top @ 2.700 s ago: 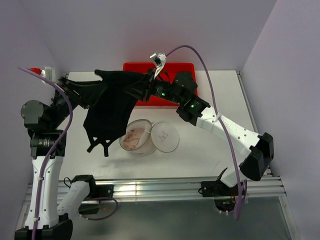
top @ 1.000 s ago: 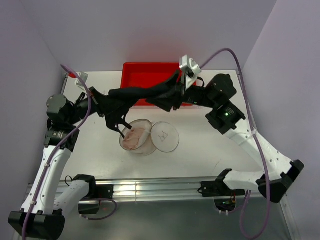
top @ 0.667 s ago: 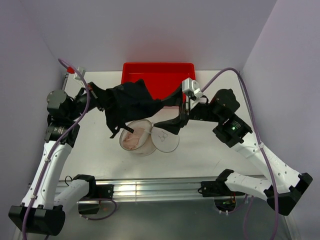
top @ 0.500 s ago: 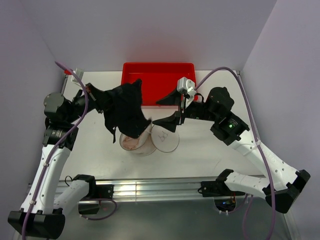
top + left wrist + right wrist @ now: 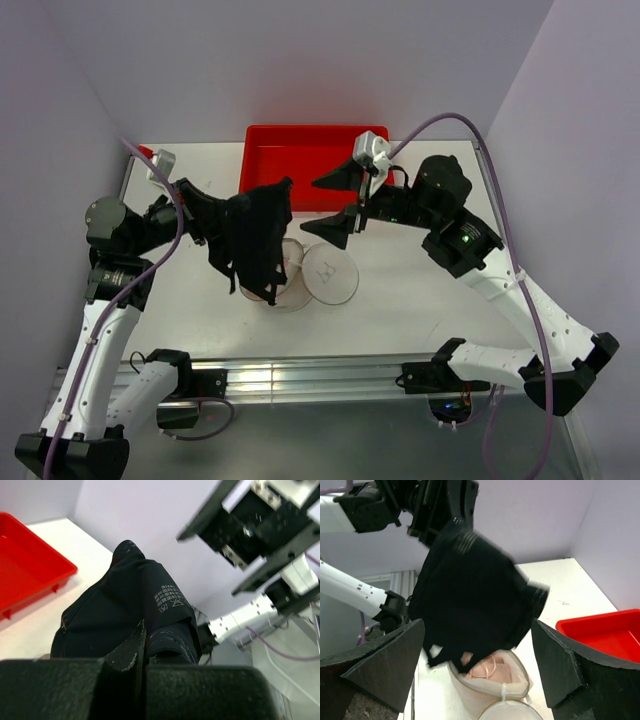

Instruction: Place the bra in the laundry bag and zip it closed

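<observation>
My right gripper shifts left in the top view onto the black garment's free side (image 5: 280, 222) (image 5: 482, 600) facing it next, because my left gripper pinches only the garment's opposite side.
The laundry bag (image 5: 291, 283) stands open in the middle of the table, its round lid (image 5: 331, 272) lying flat to its right. The pale pink bra (image 5: 492, 669) lies inside the bag (image 5: 485, 695). My left gripper (image 5: 205, 216) is shut on a black garment (image 5: 256, 240), which hangs down over the bag's left half. In the left wrist view the black garment (image 5: 125, 615) is pinched in the left gripper (image 5: 142, 647). My right gripper (image 5: 337, 205) is open just right of the garment, holding nothing. The black garment (image 5: 470, 600) hangs in front of the right gripper (image 5: 477, 630).
A red plastic tray (image 5: 305, 150) sits at the back of the table, right behind both grippers. White walls close in the left and right sides. The arm bases and a metal rail (image 5: 300, 378) run along the near edge.
My right gripper has let go of the black garment and opened wide. The garment, earlier stretched between both grippers, now hangs from the left one alone, over the bag.
</observation>
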Available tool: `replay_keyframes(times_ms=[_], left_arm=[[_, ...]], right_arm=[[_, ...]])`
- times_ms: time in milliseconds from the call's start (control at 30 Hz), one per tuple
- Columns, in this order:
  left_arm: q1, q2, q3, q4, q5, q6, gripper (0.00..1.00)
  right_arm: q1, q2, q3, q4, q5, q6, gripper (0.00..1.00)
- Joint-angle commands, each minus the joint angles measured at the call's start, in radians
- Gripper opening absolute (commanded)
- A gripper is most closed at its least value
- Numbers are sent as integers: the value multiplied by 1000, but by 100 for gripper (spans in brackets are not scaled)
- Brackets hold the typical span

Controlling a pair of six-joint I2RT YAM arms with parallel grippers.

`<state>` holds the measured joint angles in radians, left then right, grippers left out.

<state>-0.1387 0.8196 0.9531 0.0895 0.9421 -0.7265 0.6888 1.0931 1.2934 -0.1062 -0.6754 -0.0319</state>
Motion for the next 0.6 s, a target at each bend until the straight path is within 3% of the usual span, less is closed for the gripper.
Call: replay_keyframes(times_ms=[0,167,467,567], left_arm=[[-22,13,19,27,124,35,0],[-73,33,-2,42,176,26,0],[-171,50,15,55,190,44,0],[-180,47,21,58,188,45,0]], right_arm=[[23,40,119,-64,28,-49,95],[86,154,285,-237,94,-166,96],[112,297,414,-489,-108,-316,98],[117,298,379,-492,-136,-333,98]])
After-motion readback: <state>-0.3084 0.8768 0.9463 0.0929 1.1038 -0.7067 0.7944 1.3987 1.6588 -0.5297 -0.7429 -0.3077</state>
